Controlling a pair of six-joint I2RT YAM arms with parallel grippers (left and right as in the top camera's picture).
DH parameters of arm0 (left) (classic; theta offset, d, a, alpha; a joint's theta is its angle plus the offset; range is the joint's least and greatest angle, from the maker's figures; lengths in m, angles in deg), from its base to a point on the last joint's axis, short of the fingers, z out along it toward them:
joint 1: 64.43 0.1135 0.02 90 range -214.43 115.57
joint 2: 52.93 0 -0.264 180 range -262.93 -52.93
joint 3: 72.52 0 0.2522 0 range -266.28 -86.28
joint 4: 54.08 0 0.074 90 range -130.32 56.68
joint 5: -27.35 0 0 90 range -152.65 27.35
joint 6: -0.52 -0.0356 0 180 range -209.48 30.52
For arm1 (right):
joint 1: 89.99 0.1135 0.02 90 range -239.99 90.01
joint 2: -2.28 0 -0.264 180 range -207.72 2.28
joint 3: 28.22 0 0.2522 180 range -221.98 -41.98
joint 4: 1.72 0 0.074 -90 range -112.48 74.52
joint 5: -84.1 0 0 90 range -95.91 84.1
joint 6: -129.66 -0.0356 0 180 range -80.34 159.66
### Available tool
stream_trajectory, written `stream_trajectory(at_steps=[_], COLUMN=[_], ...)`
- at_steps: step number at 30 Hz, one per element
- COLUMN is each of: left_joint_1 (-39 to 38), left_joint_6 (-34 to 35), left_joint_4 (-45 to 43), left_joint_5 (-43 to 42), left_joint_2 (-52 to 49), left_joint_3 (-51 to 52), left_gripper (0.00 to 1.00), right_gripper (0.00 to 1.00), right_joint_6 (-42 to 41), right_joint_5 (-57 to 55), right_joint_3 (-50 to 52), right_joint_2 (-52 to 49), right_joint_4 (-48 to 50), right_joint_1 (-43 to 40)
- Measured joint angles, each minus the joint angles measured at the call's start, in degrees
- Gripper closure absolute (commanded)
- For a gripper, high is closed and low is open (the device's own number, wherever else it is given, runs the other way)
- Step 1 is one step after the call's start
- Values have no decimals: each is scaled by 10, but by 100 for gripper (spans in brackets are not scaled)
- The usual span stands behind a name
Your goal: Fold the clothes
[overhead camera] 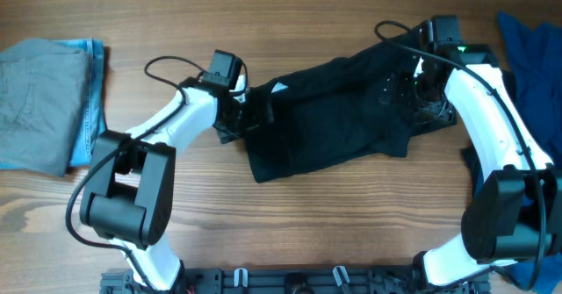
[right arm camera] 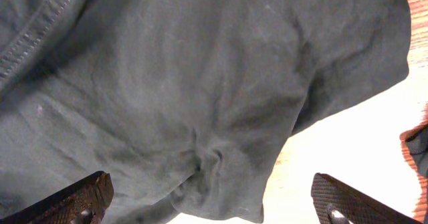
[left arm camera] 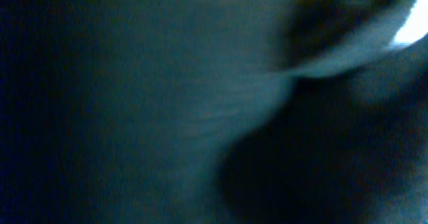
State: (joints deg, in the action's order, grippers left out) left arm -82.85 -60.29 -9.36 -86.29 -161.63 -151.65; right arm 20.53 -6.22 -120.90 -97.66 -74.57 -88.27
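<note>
Next, my left gripper settles onto the shirt's end nearest the grey garment and closes on the cloth there, since dark fabric already fills its wrist view.
The large black shirt [overhead camera: 334, 118] lies crumpled across the middle of the wooden table. My left gripper [overhead camera: 250, 114] is at the shirt's left edge, black against the black cloth. The left wrist view shows only dark, blurred fabric [left arm camera: 167, 103], and its fingers are hidden. My right gripper [overhead camera: 413, 88] is over the shirt's right part. In the right wrist view its fingers [right arm camera: 210, 184] are wide apart and hold nothing, with a bunched fold of the shirt [right arm camera: 200, 83] between and beyond them.
A folded grey garment [overhead camera: 35, 101] lies on a light blue one [overhead camera: 92, 92] at the far left. A royal blue garment [overhead camera: 536, 48] is heaped at the right edge, behind my right arm. Bare wood [overhead camera: 334, 224] runs along the front.
</note>
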Motion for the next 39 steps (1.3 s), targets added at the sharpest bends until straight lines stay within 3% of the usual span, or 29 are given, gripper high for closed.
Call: stream_trajectory(at_steps=[1, 2, 3, 4, 5, 9, 11, 12, 14, 16, 19, 23, 30, 39], left_joint_1=[-4, -10, -16, -21, -28, -42, -36, -28, -1, 33, 89, 142, 155, 131], left_joint_6=[0, 3, 1, 4, 5, 3, 4, 4, -1, -12, -30, -45, -43, -33], left_joint_4=[-15, -33, -47, -54, -60, -54, -37, -15, 46, 110, 202, 274, 287, 297], left_joint_5=[-6, -14, -16, -18, -18, -18, -20, -23, -28, -24, -18, -13, -11, -16], left_joint_2=[2, 2, 2, 0, -2, -14, -14, -14, -10, -2, 21, 77, 173, 177], left_joint_3=[5, 10, 15, 19, 23, 33, 33, 30, 24, 12, -23, -102, -179, -179], left_gripper=[18, 35, 66, 88, 96, 96, 96, 96, 96, 96, 96, 96, 96, 96], right_gripper=[0, 0, 0, 0, 0, 3, 12, 20, 62, 71, 74, 96, 95, 96], right_joint_6=[0, 0, 2, 5, 12, 59, 84, 94, 114, 129, 141, 164, 180, 136], right_joint_5=[0, 0, 0, 0, 0, 0, 0, 0, 3, 26, 97, 205, 282, 307], right_joint_3=[0, 0, 0, 0, 0, 0, 0, 0, 0, 0, 0, 1, 41, 70], right_joint_2=[0, 0, 0, 0, 0, 0, 0, 0, 0, 0, 0, 0, -9, -60], right_joint_4=[2, 6, 13, 17, 26, 59, 73, 80, 89, 99, 103, 106, 150, 280], right_joint_1=[0, 0, 0, 0, 0, 0, 0, 0, 0, 0, 0, 11, 91, 228])
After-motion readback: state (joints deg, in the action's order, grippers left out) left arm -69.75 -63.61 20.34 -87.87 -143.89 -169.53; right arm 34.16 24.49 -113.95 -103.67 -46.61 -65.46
